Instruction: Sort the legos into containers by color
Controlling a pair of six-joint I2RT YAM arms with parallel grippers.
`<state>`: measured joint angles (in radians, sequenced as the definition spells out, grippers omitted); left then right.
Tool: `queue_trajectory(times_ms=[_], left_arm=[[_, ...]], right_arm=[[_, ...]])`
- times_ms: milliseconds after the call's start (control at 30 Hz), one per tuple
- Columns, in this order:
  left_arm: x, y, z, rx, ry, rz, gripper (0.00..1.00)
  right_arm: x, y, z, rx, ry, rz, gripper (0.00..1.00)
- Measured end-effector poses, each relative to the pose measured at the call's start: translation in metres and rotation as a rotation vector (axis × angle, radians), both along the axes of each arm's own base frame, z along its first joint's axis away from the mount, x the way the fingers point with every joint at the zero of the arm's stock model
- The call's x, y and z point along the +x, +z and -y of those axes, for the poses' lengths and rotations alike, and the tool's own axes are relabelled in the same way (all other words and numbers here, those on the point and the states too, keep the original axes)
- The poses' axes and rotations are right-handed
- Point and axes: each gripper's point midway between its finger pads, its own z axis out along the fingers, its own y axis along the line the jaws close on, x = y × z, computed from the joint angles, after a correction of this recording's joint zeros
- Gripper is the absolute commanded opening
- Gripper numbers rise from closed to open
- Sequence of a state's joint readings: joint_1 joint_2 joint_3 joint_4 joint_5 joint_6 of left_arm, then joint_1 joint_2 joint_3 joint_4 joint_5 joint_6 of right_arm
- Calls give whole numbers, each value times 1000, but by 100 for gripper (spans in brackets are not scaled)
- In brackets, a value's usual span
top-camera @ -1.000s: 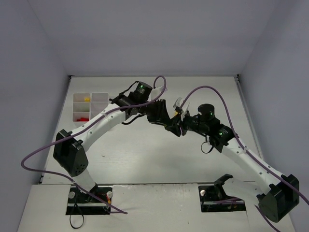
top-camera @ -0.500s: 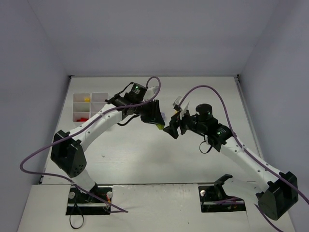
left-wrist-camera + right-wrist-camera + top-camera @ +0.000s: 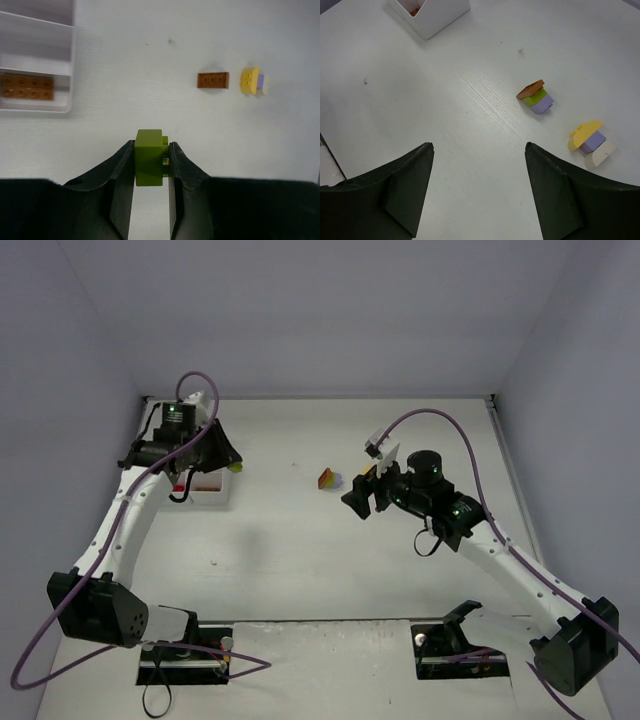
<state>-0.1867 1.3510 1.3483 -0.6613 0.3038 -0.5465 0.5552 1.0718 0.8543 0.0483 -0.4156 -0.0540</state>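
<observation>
I will next swing my left gripper left in the top view, to the compartment that already holds a green lego, past the mismatched brown lego, then lower and release the lime green lego [image 3: 235, 466].
My left gripper [image 3: 151, 146] is shut on a lime green lego [image 3: 149, 158] and hangs at the right edge of the white containers [image 3: 208, 497]; the green lego [image 3: 235, 466] shows at its tip. A brown lego [image 3: 27, 86] lies in one compartment of the containers [image 3: 69, 60]. On the table sit a small stack of brown, green and lilac legos [image 3: 536, 96] and a yellow, lilac and white stack [image 3: 590, 142]. My right gripper [image 3: 479, 146] stands open and empty just short of them, with the right gripper [image 3: 362, 495] beside the brown-topped stack [image 3: 329, 478].
The left arm covers most of the containers from above. A corner of the containers [image 3: 432, 15] shows at the top of the right wrist view. Purple cables arc above both arms. Grey walls close the table on three sides.
The left arm swung from the table's middle to the containers at the far left, carrying the green lego. The right gripper opened and drew back slightly.
</observation>
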Motion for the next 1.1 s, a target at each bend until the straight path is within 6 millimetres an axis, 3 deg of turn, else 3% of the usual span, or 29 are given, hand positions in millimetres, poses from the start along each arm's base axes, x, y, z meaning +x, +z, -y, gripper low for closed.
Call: queue_trajectory(times_ms=[100,267,1100], left_arm=[[1,6,-31,48,94,27,0],[1,2,-60,114,193,25,0],[-1,4,-98,229,364,38,0]], right_arm=[[2,5,1,11,-28,-13,70],[4,11,4,30,-70,-38,70],[2,10,27,43,-238,-131,73]])
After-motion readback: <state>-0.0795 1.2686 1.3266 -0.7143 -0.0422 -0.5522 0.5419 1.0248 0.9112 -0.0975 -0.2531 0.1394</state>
